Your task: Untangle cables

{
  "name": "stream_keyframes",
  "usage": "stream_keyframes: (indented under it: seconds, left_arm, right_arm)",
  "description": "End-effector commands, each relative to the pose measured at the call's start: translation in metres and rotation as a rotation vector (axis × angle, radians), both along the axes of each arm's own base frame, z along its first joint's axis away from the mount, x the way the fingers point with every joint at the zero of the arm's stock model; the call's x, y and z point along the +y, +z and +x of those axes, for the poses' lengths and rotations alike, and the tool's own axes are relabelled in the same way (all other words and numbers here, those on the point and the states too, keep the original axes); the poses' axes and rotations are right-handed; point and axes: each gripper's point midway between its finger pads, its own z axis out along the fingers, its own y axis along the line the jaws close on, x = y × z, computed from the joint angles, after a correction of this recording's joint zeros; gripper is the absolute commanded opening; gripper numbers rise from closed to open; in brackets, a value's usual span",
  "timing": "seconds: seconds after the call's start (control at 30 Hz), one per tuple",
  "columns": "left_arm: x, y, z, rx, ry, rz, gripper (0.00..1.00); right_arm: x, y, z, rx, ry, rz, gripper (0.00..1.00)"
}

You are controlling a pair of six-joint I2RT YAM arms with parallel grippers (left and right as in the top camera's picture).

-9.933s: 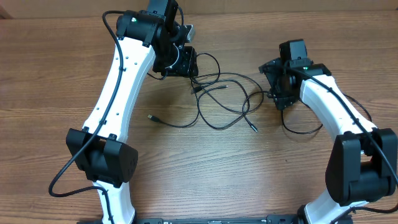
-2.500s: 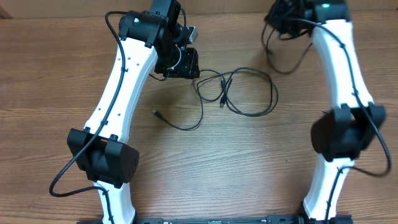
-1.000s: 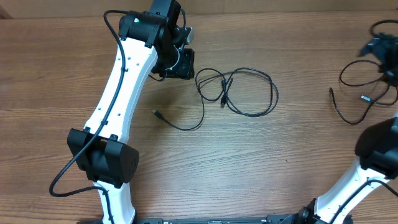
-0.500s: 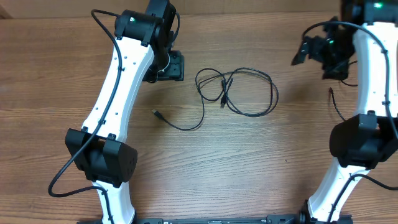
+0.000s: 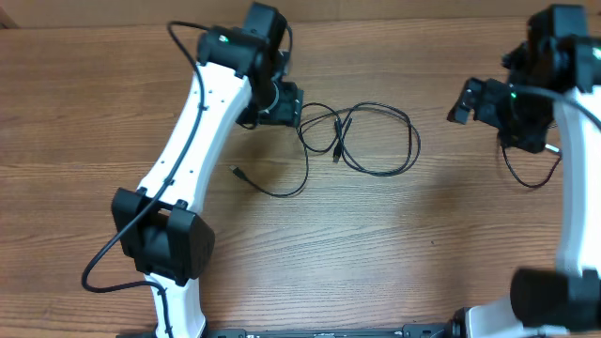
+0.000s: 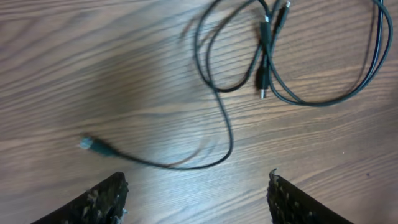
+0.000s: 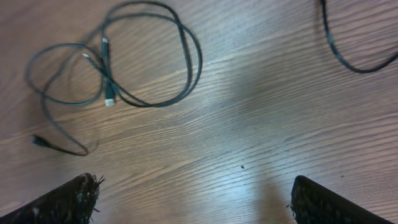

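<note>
The robot's left gripper needs to go down next onto the looped cable's tail (image 5: 281, 195) (image 6: 186, 168), at the part between bend and loops, because that part is below its open fingers.
A thin black cable (image 5: 376, 141) lies looped on the wooden table in the middle, with one tail ending in a plug (image 5: 232, 171). It also shows in the left wrist view (image 6: 224, 118) and the right wrist view (image 7: 143, 62). A second thin black cable (image 5: 531, 178) lies apart at the right edge, partly under the right arm; a piece of it shows in the right wrist view (image 7: 348, 59). My left gripper (image 5: 279, 101) is open and empty just left of the loop (image 6: 196, 199). My right gripper (image 5: 474, 99) is open and empty above bare table between the two cables (image 7: 196, 199).
The white left arm (image 5: 197, 141) crosses the left half of the table. The right arm (image 5: 573, 141) runs along the right edge. The table's far edge (image 5: 376, 19) is just behind both grippers.
The right arm carried one cable out of the tangle to the right and let it go there. It now sits higher. The left gripper has shifted right toward the loop.
</note>
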Motion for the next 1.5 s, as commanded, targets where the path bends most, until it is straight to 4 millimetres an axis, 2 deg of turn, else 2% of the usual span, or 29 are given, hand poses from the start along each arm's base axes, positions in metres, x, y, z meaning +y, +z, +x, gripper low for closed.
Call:
stream_keyframes:
  seconds: [0.0, 0.13, 0.27, 0.4, 0.57, 0.63, 0.67, 0.7, 0.73, 0.8, 0.87, 0.97, 1.07, 1.2, 1.33, 1.43, 1.47]
  left_arm:
    - [-0.022, -0.022, -0.012, 0.037, -0.073, -0.018, 0.72]
    - [-0.044, -0.050, -0.020, 0.033, -0.124, -0.017, 0.71]
    - [-0.057, -0.076, -0.025, 0.018, -0.153, -0.011, 0.71]
    - [-0.053, -0.103, -0.029, 0.010, -0.123, 0.043, 0.70]
    - [-0.046, -0.127, -0.035, 0.022, -0.112, 0.061, 0.68]
    - [-0.044, -0.135, -0.036, 0.019, -0.110, 0.068, 0.58]
    - [-0.043, -0.136, -0.037, 0.018, -0.109, 0.073, 0.43]
    - [-0.043, -0.136, -0.037, 0.018, -0.109, 0.073, 0.18]
    - [-0.043, -0.135, -0.036, 0.017, -0.109, 0.072, 0.04]
    - [-0.043, -0.127, -0.035, 0.011, -0.108, 0.070, 0.04]
    - [-0.042, -0.112, -0.032, 0.006, -0.105, 0.076, 0.04]
    - [-0.041, -0.069, -0.025, -0.022, -0.102, 0.071, 0.04]
    - [-0.040, -0.004, -0.016, -0.098, -0.092, 0.037, 0.04]
    - [-0.034, 0.078, -0.013, -0.230, -0.104, -0.017, 0.04]
    - [-0.020, 0.145, -0.016, -0.364, -0.102, -0.060, 0.04]
    - [-0.007, 0.189, -0.019, -0.470, -0.071, -0.100, 0.04]
    - [-0.004, 0.198, -0.020, -0.494, -0.064, -0.108, 0.04]
  right_arm:
    - [0.000, 0.009, -0.013, -0.038, -0.004, -0.013, 0.98]
    - [0.001, 0.012, -0.021, -0.048, -0.001, -0.015, 1.00]
    - [0.001, 0.011, -0.025, -0.031, -0.001, -0.013, 1.00]
    - [0.001, 0.011, -0.025, -0.029, 0.000, -0.013, 1.00]
    - [0.001, 0.011, -0.025, -0.029, -0.001, -0.013, 1.00]
    - [0.001, 0.011, -0.025, -0.029, -0.001, -0.013, 1.00]
    - [0.001, 0.011, -0.025, -0.029, -0.001, -0.013, 1.00]
    - [0.001, 0.011, -0.025, -0.029, -0.001, -0.014, 1.00]
    - [0.001, 0.011, -0.025, -0.029, -0.001, -0.014, 1.00]
    - [0.001, 0.011, -0.025, -0.031, -0.001, -0.014, 1.00]
    - [0.001, 0.011, -0.023, -0.039, 0.006, -0.016, 1.00]
    - [0.001, 0.012, -0.020, -0.055, 0.032, -0.024, 1.00]
    - [0.001, 0.014, -0.014, -0.078, 0.033, -0.026, 1.00]
    - [0.004, 0.016, -0.004, -0.118, 0.064, -0.012, 1.00]
    - [0.005, 0.013, 0.005, -0.131, 0.066, -0.005, 1.00]
    - [0.005, 0.004, 0.011, -0.106, 0.068, 0.001, 1.00]
    - [0.005, 0.002, 0.012, -0.098, 0.069, 0.003, 1.00]
